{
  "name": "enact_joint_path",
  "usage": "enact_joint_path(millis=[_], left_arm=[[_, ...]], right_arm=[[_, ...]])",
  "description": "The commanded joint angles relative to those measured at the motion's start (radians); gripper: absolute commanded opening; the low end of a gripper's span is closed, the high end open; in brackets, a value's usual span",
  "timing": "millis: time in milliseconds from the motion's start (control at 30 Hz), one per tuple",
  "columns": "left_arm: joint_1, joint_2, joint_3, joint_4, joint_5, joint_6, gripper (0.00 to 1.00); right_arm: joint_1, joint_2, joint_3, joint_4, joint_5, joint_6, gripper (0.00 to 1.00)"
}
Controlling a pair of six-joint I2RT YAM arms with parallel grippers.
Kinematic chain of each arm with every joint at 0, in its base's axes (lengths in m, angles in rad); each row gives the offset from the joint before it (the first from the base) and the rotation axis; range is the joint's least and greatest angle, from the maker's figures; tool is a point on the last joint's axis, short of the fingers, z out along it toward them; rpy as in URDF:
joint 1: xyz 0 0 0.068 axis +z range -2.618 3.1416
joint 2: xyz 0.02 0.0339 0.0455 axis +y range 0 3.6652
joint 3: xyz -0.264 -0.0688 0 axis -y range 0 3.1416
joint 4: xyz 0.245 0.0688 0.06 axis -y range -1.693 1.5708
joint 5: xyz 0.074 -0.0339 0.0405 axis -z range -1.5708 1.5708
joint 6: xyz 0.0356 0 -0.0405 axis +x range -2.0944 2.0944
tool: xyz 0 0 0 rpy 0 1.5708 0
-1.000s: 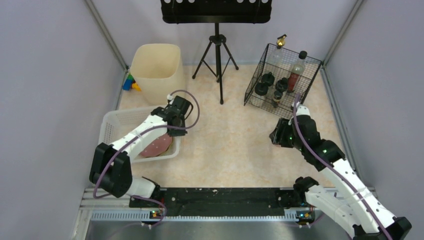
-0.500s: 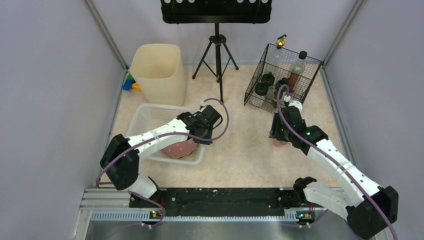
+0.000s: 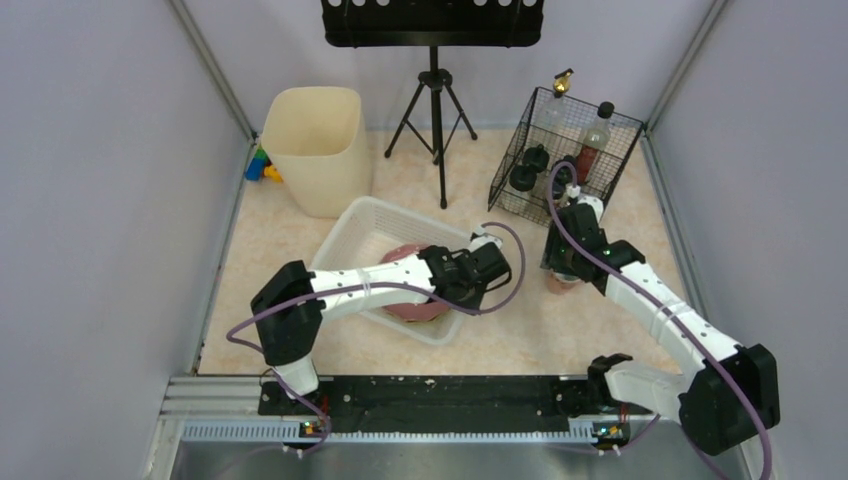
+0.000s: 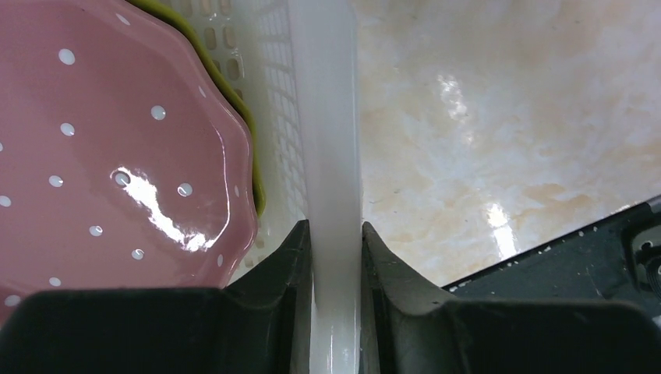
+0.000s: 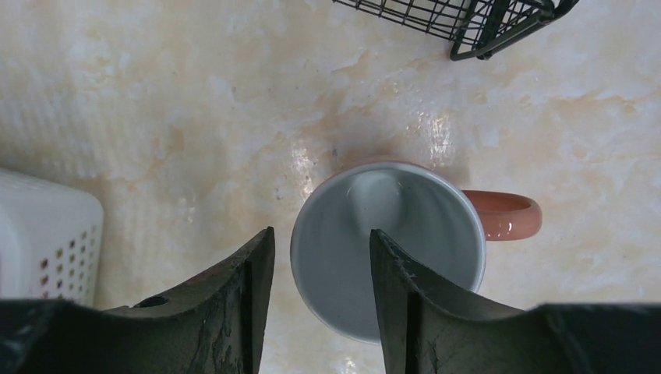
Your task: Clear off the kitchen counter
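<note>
I need to lower my right gripper over the salmon-handled mug (image 5: pixel 421 234) next and close it on the mug's side facing the basket, as that side is below it, between the open fingers.
On the pale marble-patterned kitchen counter (image 3: pixel 500 330), my left gripper (image 3: pixel 460 298) is shut on the right rim of a white slotted basket (image 3: pixel 345 235). In the left wrist view both fingers (image 4: pixel 295 257) press that rim (image 4: pixel 327 117). Inside the basket lies a pink dotted plate (image 4: pixel 117 156) on something green (image 4: pixel 234 101). My right gripper (image 3: pixel 562 272) hangs open over a salmon-handled mug (image 5: pixel 421 234). One finger (image 5: pixel 390 265) is inside the mug and the other stands outside its left wall, with a gap left at the wall.
A black wire rack (image 3: pixel 565 160) holding bottles stands at the back right, close to the right arm. A cream bin (image 3: pixel 315 145) and coloured blocks (image 3: pixel 262 168) sit at the back left. A black tripod stand (image 3: pixel 436 130) rises at the back centre.
My left gripper has dragged the basket with the plate rightward toward the counter's middle. My right gripper has swung left and come down over the mug, closing slightly.
</note>
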State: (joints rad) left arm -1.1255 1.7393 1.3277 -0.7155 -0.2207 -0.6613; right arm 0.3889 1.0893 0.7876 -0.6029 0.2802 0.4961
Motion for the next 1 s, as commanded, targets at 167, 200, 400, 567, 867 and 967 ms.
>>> enact_joint_path(millis=[167, 200, 400, 567, 867, 967], left_arm=[[-0.177, 0.032, 0.073, 0.235, 0.13, -0.093, 0.0], [-0.191, 0.034, 0.078, 0.234, 0.128, -0.093, 0.0], [-0.257, 0.049, 0.101, 0.234, 0.115, -0.087, 0.0], [-0.289, 0.079, 0.136, 0.239, 0.107, -0.051, 0.04], [-0.297, 0.03, 0.128, 0.253, 0.102, 0.01, 0.5], [-0.298, -0.005, 0.129, 0.235, 0.085, 0.024, 0.55]], right_arm=[[-0.025, 0.06, 0.018, 0.099, -0.046, -0.005, 0.44], [-0.024, 0.068, 0.018, 0.104, -0.053, -0.004, 0.43], [-0.025, 0.093, 0.004, 0.121, -0.063, -0.002, 0.4], [-0.025, 0.108, -0.02, 0.134, -0.055, 0.001, 0.29], [-0.024, 0.125, -0.061, 0.142, -0.023, 0.005, 0.07], [-0.025, 0.126, -0.057, 0.14, -0.022, 0.008, 0.0]])
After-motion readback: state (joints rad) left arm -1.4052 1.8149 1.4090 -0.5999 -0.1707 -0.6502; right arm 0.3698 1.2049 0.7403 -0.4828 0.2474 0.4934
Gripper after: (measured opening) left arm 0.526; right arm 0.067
